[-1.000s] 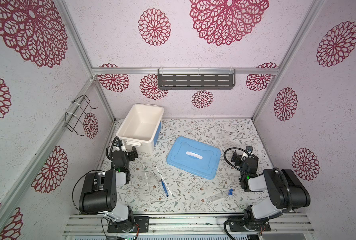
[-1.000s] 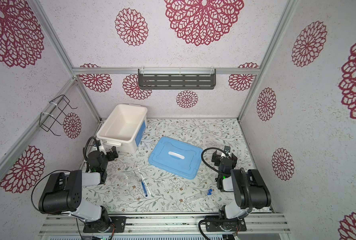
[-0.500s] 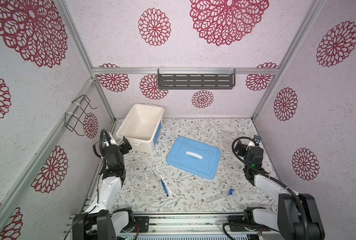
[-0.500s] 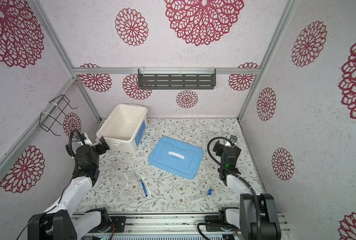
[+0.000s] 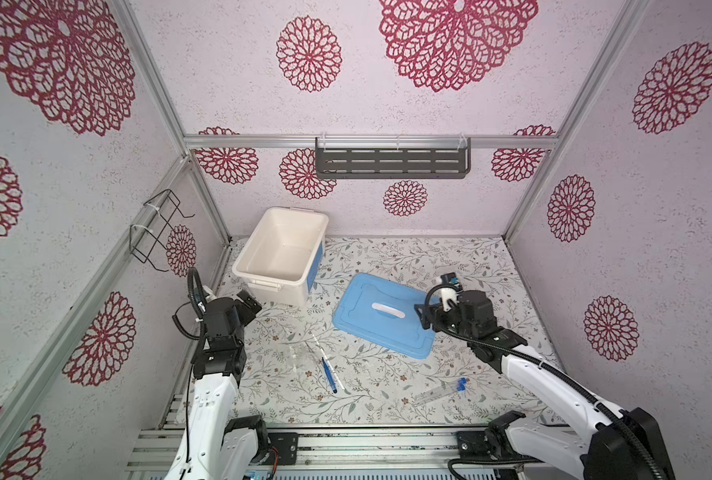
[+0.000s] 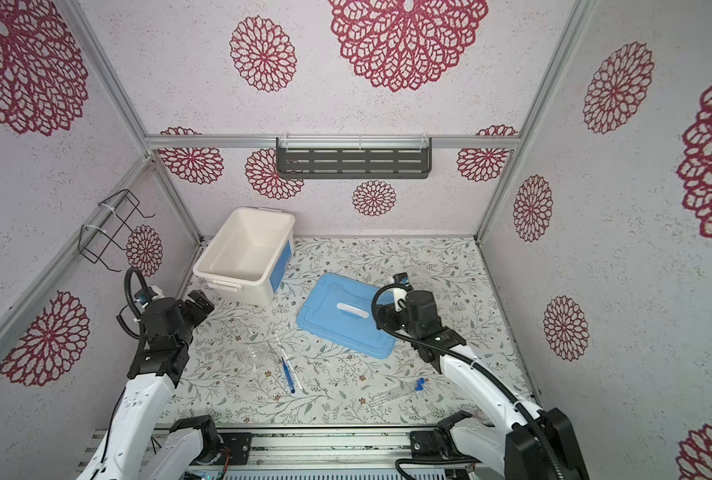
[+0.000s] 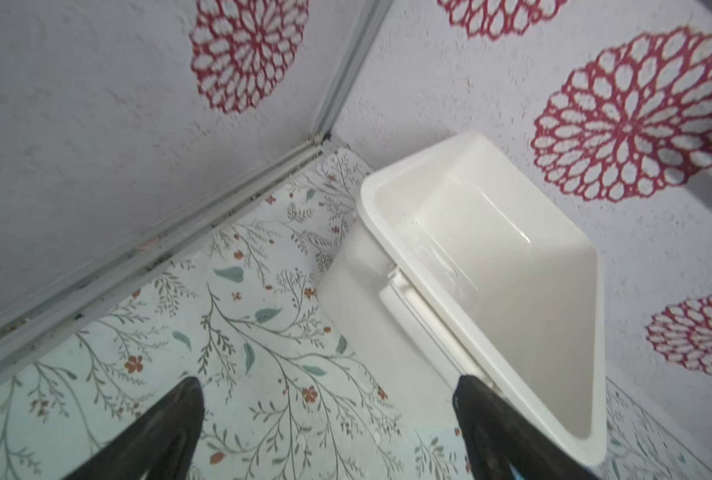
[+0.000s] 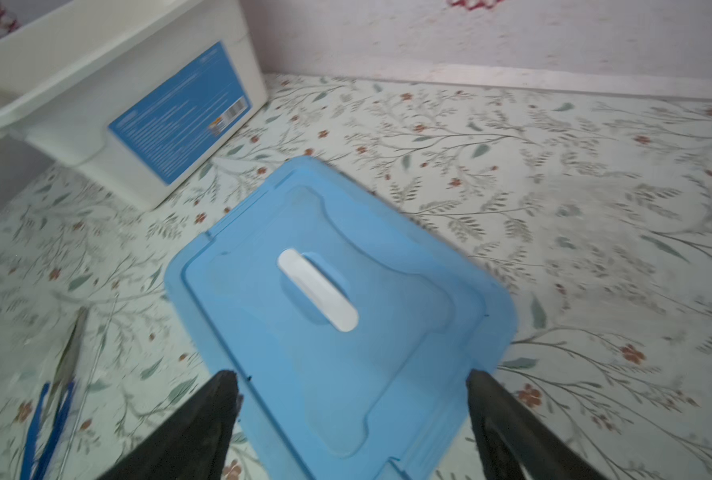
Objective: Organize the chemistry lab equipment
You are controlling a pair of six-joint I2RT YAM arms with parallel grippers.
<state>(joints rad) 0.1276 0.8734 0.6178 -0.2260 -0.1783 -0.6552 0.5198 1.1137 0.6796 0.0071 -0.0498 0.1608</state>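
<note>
My left gripper moves back from the bin's corner and lowers onto the rim of the small transparent vessel (image 5: 298,356) next, since it lies on the floor nearer my base.
Both top views show the lab equipment lying on the flowered floor. A small transparent vessel (image 5: 298,356), a thin white stick (image 5: 324,360) and a slim dark-blue tool (image 5: 329,376) lie at front centre. Two clear blue-capped tubes (image 5: 440,390) lie front right. My left gripper (image 5: 251,306) hangs open and empty by the near corner of the white bin (image 5: 279,291). My right gripper (image 5: 424,318) stands open over the right edge of the blue lid (image 5: 383,318). In the right wrist view the right gripper (image 8: 352,377) straddles the lid (image 8: 387,270) without touching it, and the blue tool (image 8: 42,424) shows beside it.
The white bin (image 7: 354,299) stands open and empty at the back left. A dark slotted shelf (image 5: 391,162) hangs on the back wall and a wire holder (image 5: 158,228) on the left wall. A metal rail (image 5: 346,440) runs along the front edge.
Both arms have unfolded from their low, tucked pose. The left gripper has risen toward the bin's near corner. The right gripper has swung left over the lid's edge.
</note>
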